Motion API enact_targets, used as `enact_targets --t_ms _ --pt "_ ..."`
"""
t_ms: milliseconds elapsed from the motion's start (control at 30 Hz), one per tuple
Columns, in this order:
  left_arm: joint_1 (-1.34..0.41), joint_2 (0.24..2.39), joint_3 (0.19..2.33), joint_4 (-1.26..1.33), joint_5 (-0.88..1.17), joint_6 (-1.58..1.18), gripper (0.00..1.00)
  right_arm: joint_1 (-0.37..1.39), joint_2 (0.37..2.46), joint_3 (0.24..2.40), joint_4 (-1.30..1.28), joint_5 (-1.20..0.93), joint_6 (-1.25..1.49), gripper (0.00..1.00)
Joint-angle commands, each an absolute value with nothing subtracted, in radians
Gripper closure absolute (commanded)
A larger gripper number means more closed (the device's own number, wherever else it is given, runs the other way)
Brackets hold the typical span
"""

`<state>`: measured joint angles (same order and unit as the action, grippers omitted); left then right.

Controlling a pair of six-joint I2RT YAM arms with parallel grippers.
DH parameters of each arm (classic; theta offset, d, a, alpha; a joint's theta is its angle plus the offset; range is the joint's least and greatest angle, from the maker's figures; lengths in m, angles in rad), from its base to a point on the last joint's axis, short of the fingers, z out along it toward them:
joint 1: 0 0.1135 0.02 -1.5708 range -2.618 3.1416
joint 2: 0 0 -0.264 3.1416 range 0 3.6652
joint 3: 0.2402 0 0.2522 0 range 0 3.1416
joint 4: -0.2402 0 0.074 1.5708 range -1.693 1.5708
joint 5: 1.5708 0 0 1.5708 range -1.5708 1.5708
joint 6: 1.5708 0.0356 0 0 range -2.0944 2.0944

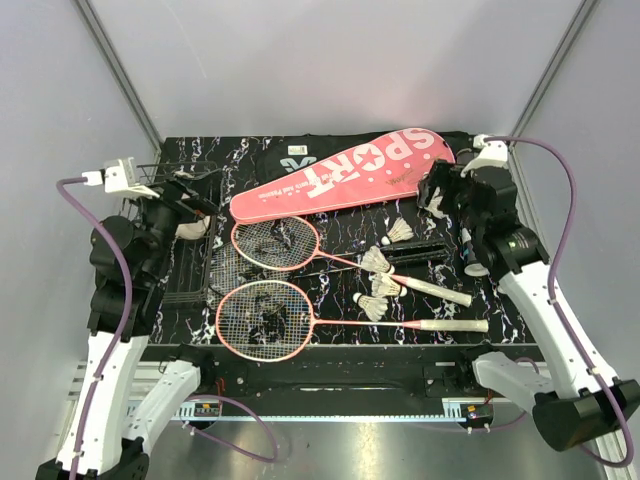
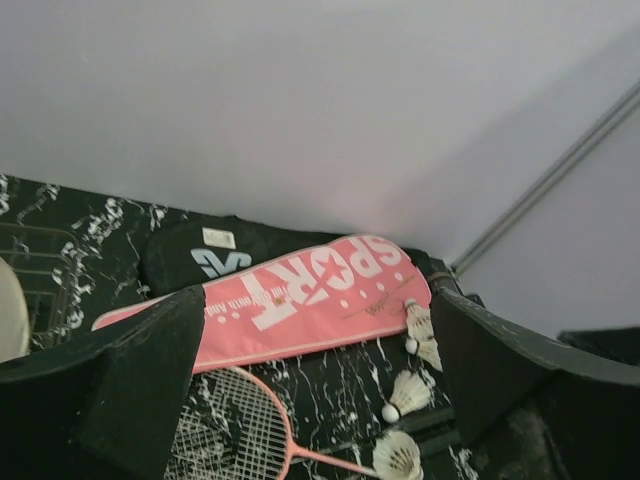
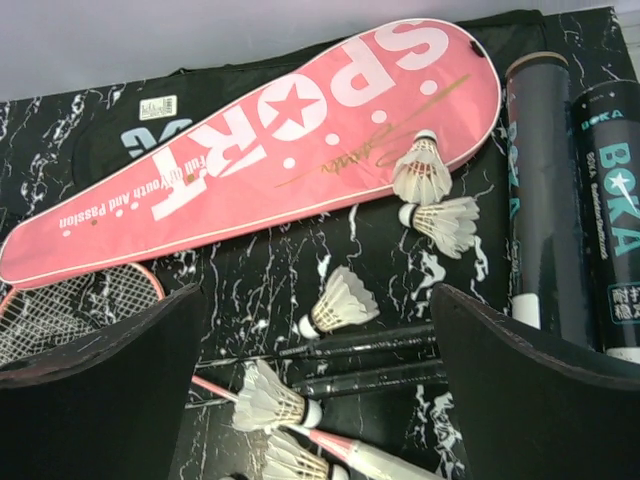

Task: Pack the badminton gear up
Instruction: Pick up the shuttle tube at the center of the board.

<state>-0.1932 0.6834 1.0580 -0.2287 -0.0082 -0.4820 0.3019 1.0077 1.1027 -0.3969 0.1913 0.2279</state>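
My right gripper moves right in the top view and down to the tube beside the case point(image 1: 340, 175) next, fingers astride the tube's middle, since it lies below there.
The pink "SPORT" case point(image 1: 340, 175) lies at the back on the black bag point(image 1: 290, 155); both also show in the right wrist view, case point(image 3: 270, 150) and bag point(image 3: 130, 140). Two pink-framed rackets point(image 1: 275, 243) point(image 1: 262, 318) lie in front, white handles pointing right. Several white shuttlecocks point(image 1: 377, 262) point(image 3: 340, 300) lie loose by the shafts. Two dark "BOKA" tubes point(image 3: 535, 190) point(image 3: 612, 220) lie at the right. My left gripper point(image 1: 195, 200) point(image 2: 320, 370) is open and empty above the basket. My right gripper point(image 1: 437, 195) point(image 3: 320, 380) is open and empty above the shuttlecocks.
A black wire basket point(image 1: 185, 270) stands at the left with a cream disc point(image 2: 10, 310) in it. Two black racket handles point(image 3: 370, 345) lie beside the white ones. Grey walls close the back and sides.
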Motion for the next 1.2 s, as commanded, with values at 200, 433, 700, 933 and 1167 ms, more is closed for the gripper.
enact_targets --t_ms 200,433,700,933,1167 --pt "-0.195 0.848 1.040 -0.218 0.374 -0.584 0.01 0.254 1.373 1.409 -0.552 0.244 0.215 0.00" --pt "-0.287 0.897 0.990 -0.216 0.431 -0.568 0.01 -0.045 1.581 1.517 -0.610 0.003 0.249 0.00" --pt "-0.380 0.953 0.930 -0.186 0.446 -0.532 0.01 -0.135 1.838 1.675 -0.703 0.025 0.166 0.10" --pt "-0.426 0.976 0.937 -0.183 0.451 -0.517 0.01 -0.149 2.005 1.761 -0.718 0.116 0.103 0.14" --pt "-0.442 1.002 0.943 -0.183 0.448 -0.506 0.01 -0.149 2.086 1.778 -0.687 0.155 0.045 0.16"
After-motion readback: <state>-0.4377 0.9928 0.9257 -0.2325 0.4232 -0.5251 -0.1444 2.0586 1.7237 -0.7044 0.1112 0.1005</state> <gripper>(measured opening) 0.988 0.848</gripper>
